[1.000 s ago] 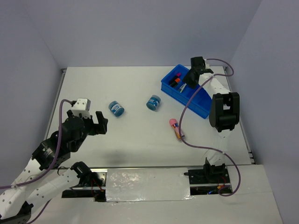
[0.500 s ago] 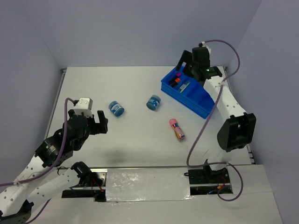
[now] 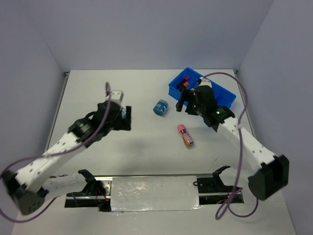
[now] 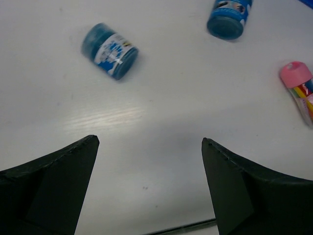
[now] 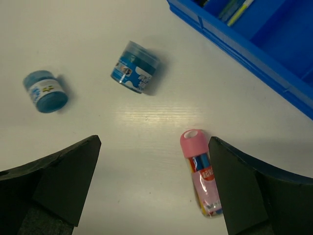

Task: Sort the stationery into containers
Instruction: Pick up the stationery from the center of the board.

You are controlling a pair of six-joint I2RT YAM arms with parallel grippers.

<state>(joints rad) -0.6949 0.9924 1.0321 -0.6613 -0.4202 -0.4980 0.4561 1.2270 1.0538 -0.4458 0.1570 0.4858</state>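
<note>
My left gripper moves to the right in the top view and down over the tub nearer the tray next, since bare table beside that tub leaves finger room.
Two round blue tubs lie on their sides on the white table: the left tub [image 4: 110, 51] [image 5: 46, 91] and the right tub [image 3: 160, 106] [image 4: 227, 19] [image 5: 136, 67]. My left gripper [image 3: 123, 117] [image 4: 149, 141] hangs open just short of the left tub and hides it in the top view. A pink-capped cylinder [image 3: 185, 135] [image 5: 203, 178] [image 4: 299, 90] lies by the right finger of my open right gripper [image 3: 187, 105] [image 5: 154, 140], untouched. The blue tray [image 3: 172, 89] [image 5: 234, 41] behind it holds highlighters [image 3: 185, 81] and thin pens [image 5: 234, 10].
The right arm's purple cable [image 3: 239, 127] loops over the table's right side, and its forearm covers part of the tray. The table's far edge meets the grey walls [image 3: 146, 34].
My left arm has reached forward and right, over the left tub. My right gripper has left the tray, come toward the near left above the pink cylinder, and opened wider.
</note>
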